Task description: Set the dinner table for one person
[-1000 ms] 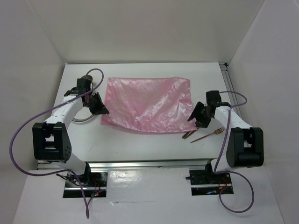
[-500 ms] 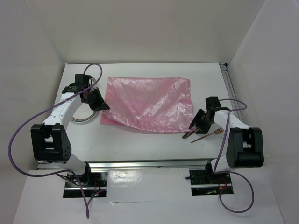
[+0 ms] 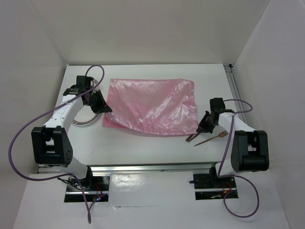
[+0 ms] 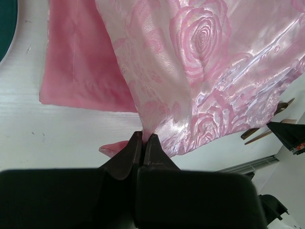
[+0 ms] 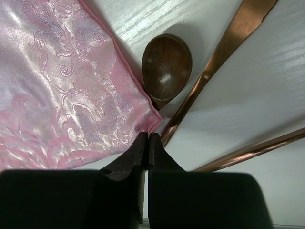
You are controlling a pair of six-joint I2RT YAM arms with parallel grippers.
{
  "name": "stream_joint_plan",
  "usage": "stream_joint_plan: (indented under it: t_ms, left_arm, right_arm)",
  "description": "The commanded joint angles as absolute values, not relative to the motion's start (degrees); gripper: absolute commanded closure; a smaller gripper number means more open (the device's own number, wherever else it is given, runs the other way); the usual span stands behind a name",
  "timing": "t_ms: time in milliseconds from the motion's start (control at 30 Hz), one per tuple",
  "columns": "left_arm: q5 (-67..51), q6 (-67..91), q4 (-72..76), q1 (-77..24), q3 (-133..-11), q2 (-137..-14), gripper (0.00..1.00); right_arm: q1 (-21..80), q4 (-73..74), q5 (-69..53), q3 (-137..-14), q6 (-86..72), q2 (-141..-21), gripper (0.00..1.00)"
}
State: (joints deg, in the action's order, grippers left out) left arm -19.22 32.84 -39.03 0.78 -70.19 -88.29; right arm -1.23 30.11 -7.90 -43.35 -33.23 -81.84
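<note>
The cloth's other near corner overlaps the spoon, so my left gripper will next move the pinched fold outward toward the plate and let go of it there.
A shiny pink rose-patterned cloth (image 3: 150, 107) lies spread on the white dinner table (image 3: 143, 143). My left gripper (image 3: 102, 109) is shut on the cloth's near left corner, and in the left wrist view the jaws (image 4: 143, 136) pinch a raised fold of the cloth (image 4: 200, 62). At the near right corner my right gripper (image 3: 204, 128) is low on the table. The right wrist view shows its jaws (image 5: 147, 135) shut on the very tip of the cloth (image 5: 71, 81).
A dark wooden spoon (image 5: 167, 64) and two copper handles (image 5: 224, 47) lie right beside the cloth's right corner. A copper fork (image 3: 212, 139) lies just right of them. A round plate rim (image 3: 85, 121) shows under my left arm. A metal rail (image 3: 233, 90) runs along the right edge.
My right gripper has dropped toward the table's near side onto the cloth's right corner and shut on it. The left gripper shifted slightly away with its corner, then held still.
</note>
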Motion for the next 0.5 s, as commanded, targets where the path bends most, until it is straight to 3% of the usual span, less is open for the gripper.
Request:
stream_joint_plan:
  t_ms: [0,267,467]
  left_arm:
    - [-20.04,31.64,-39.73,0.79,-72.60,-88.07,1.00]
    - [-20.04,31.64,-39.73,0.79,-75.40,-90.78,1.00]
    - [-19.51,31.64,-42.18,1.93,-85.94,-95.97,1.00]
  right_arm:
    - [-1.41,28.65,-5.37,-45.61,-33.22,-80.87,1.00]
    - [-1.41,29.88,-6.58,-51.93,-31.20,-77.34,1.00]
    - [-1.41,27.86,-12.03,-61.60,-31.20,-81.99,1.00]
